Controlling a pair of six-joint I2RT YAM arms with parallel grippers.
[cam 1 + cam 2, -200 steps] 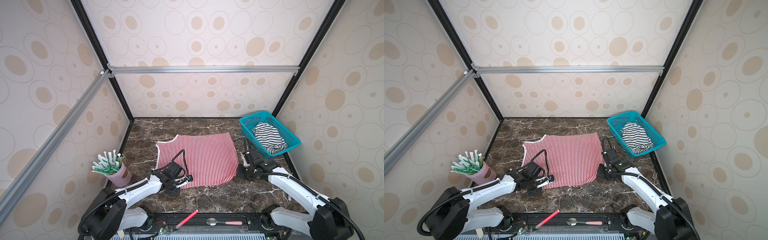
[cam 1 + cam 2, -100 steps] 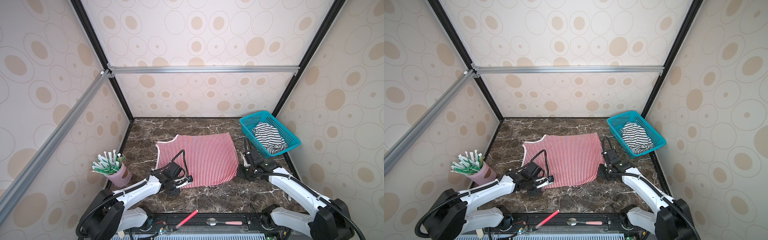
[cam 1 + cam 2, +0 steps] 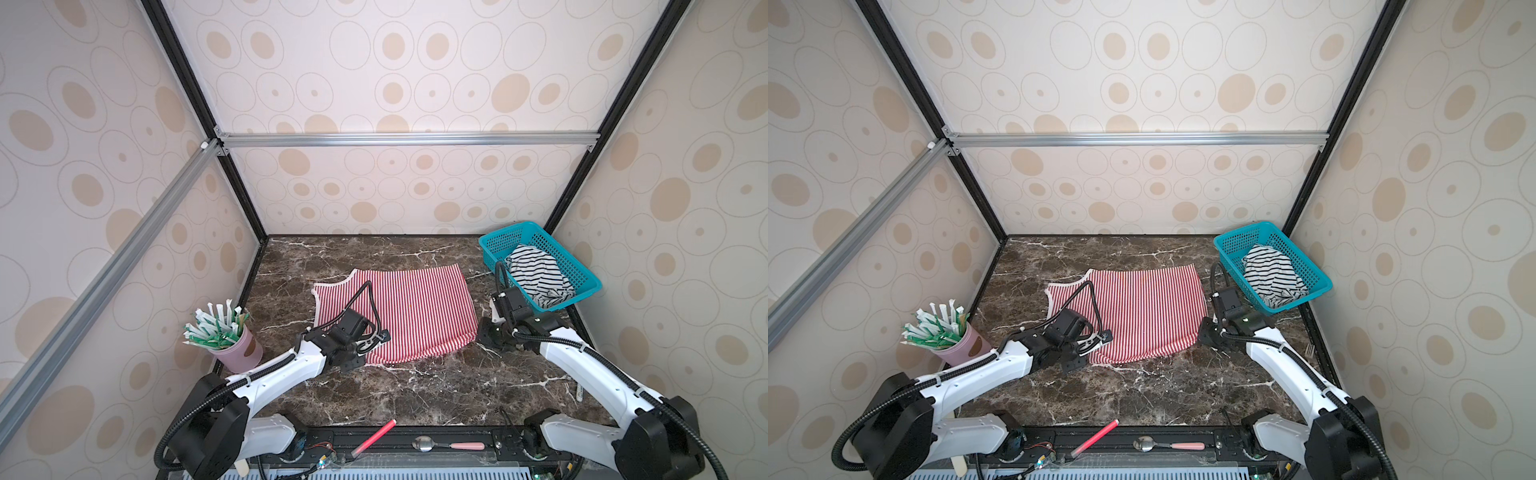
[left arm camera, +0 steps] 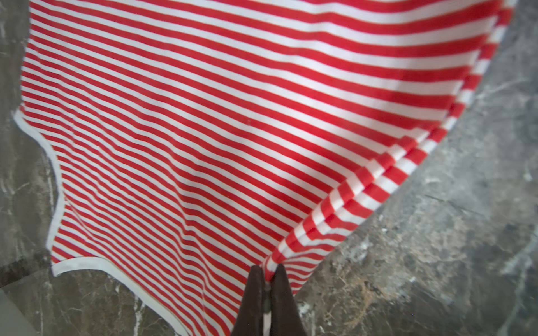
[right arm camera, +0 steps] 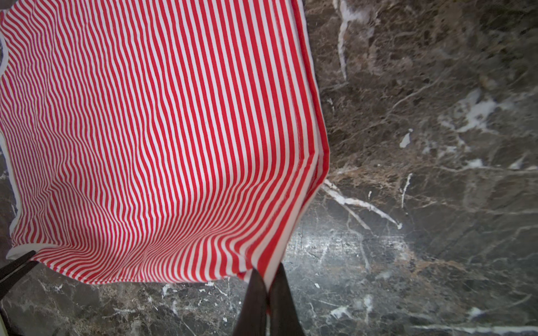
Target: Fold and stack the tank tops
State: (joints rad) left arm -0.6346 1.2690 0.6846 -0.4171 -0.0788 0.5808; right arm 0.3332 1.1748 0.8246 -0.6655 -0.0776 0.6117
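Note:
My left gripper moves outward next, lays the pinched fold onto the red-striped top's middle [image 3: 392, 316] [image 4: 207, 228] and releases it, since the cloth there is flat and uncovered.
The red-and-white striped tank top [image 3: 415, 307] [image 3: 1150, 311] lies spread flat on the dark marble table in both top views. My left gripper [image 3: 360, 358] [image 3: 1077, 361] [image 4: 268, 269] is shut on the top's near left corner, where the cloth [image 4: 233, 131] bunches into a small ridge. My right gripper [image 3: 478, 336] [image 3: 1202, 334] [image 5: 267, 269] is shut on its near right corner, with the hem [image 5: 291, 232] pinched between the fingers. The black-and-white striped tank top [image 3: 536, 278] [image 3: 1271, 276] lies crumpled in the teal basket [image 3: 496, 249] [image 3: 1233, 245] at the back right.
A pink cup [image 3: 237, 349] full of wrapped sticks stands at the table's left edge. On the front rail lie a red pen [image 3: 374, 436] and a pink-handled spoon [image 3: 449, 446]. Patterned walls close in the table on three sides.
The left gripper's jaws have closed on the near left corner of the red-and-white top. Both arms have lifted slightly and moved toward the back, raising the top's near edge, and the right gripper stayed shut on its corner.

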